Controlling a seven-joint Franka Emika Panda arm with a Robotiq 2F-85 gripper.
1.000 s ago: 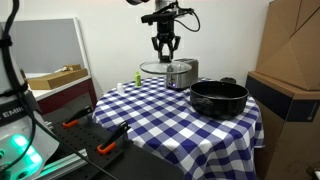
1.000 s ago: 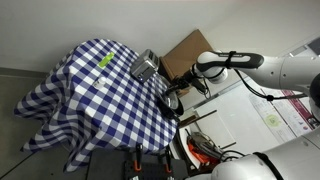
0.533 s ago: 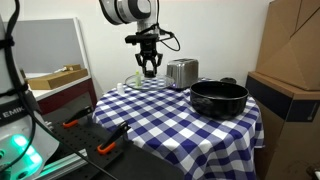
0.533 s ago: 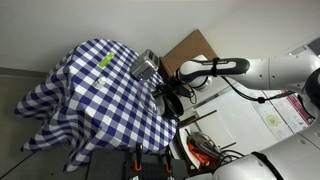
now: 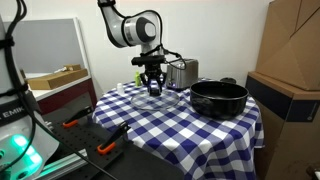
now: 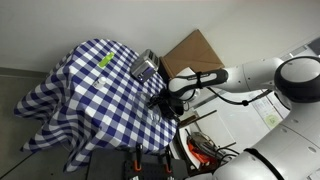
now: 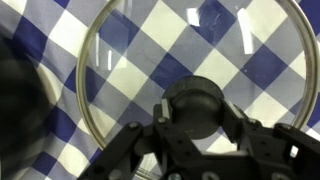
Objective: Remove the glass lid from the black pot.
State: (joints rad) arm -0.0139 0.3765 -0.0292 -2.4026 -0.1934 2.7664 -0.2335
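Note:
I need to lower the glass lid (image 5: 156, 99) with my gripper next, down onto the checked cloth beside the black pot, and let go of the dark knob there, because that spot is empty.
My gripper (image 5: 153, 88) is shut on the dark knob (image 7: 197, 104) of the glass lid (image 5: 156, 99) and holds the lid just above the blue-and-white checked tablecloth (image 5: 170, 122), away from the pot. In the wrist view the lid's thin rim (image 7: 90, 95) rings the checked cloth below. The black pot (image 5: 218, 98) stands uncovered on the table, to the right of the lid; it is hard to make out in an exterior view (image 6: 172, 100) behind the arm. I cannot tell whether the lid touches the cloth.
A silver toaster (image 5: 181, 72) stands behind the lid; it also shows in an exterior view (image 6: 144, 67). A small green object (image 5: 137, 77) lies at the table's far edge. Cardboard boxes (image 5: 290, 70) stand to the right. Orange tools (image 5: 108, 146) lie on the low stand in front.
The gripper has carried the lid from beside the toaster forward and down, to low over the cloth left of the pot. The pot has not moved.

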